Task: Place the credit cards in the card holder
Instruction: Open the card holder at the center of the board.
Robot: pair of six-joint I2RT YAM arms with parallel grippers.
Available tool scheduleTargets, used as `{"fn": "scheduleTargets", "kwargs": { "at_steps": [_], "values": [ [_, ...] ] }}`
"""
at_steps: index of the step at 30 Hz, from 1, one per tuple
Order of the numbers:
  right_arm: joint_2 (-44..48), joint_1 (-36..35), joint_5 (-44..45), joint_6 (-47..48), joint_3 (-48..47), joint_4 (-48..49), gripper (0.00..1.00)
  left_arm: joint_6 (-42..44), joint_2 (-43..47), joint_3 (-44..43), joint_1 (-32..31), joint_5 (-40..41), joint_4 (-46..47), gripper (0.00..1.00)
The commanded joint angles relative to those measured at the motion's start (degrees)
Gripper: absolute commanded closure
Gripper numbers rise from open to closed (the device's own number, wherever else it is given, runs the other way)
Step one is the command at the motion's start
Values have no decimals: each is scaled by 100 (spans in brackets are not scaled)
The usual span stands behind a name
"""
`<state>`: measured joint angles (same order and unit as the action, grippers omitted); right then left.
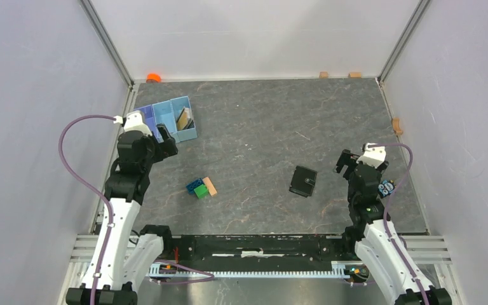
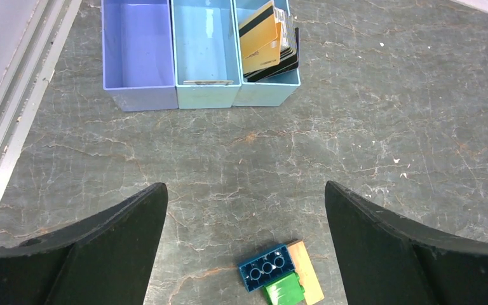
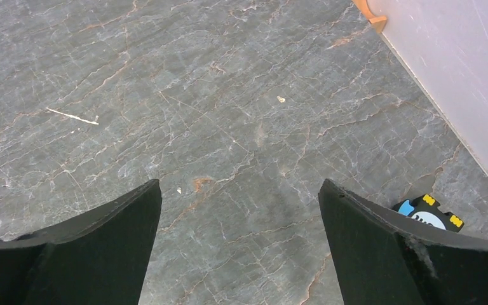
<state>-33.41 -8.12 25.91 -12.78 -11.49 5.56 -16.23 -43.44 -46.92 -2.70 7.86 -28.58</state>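
My left gripper should swing across and down onto the card holder's near end [image 1: 296,189]. That end is below the gripper and to its right in the top view.
Several credit cards [image 2: 265,39], gold ones in front of dark ones, stand on edge in the right compartment of a light blue tray [image 2: 204,94]; from above the credit cards [image 1: 184,117] show at the back left. The card holder [image 1: 303,181], a small black square wallet, lies closed on the table right of centre. My left gripper [image 1: 159,140] [image 2: 243,187] hangs open just in front of the tray, nothing between its fingers. Near the right wall my right gripper [image 1: 349,161] [image 3: 238,184] is open over bare table, right of the card holder.
A blue brick [image 2: 265,267], a green brick [image 2: 283,290] and a tan wooden block [image 2: 307,277] lie together below the left gripper. A small black, blue and yellow object [image 3: 429,213] sits by the right wall. Grey walls close in both sides and the back.
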Motion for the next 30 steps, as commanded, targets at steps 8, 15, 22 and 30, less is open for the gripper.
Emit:
{"fn": "scheduleTargets", "kwargs": {
  "at_steps": [8,15,22,30],
  "values": [
    [-325,13,-975,-43,-394,51,2,297,-906,-523,-40,-726,-334,0],
    [-985,8,-2522,-420,-599,-284,2,-222,-1233,-558,-1656,-1226,-220,0],
    [-1802,3,-3606,-699,-588,-170,11,-1259,-1683,83,-2845,-1604,1465,0],
    [-2358,-69,-4370,-1213,-225,440,25,-1962,-3058,125,-3810,-1984,2746,0]
  ]
}}
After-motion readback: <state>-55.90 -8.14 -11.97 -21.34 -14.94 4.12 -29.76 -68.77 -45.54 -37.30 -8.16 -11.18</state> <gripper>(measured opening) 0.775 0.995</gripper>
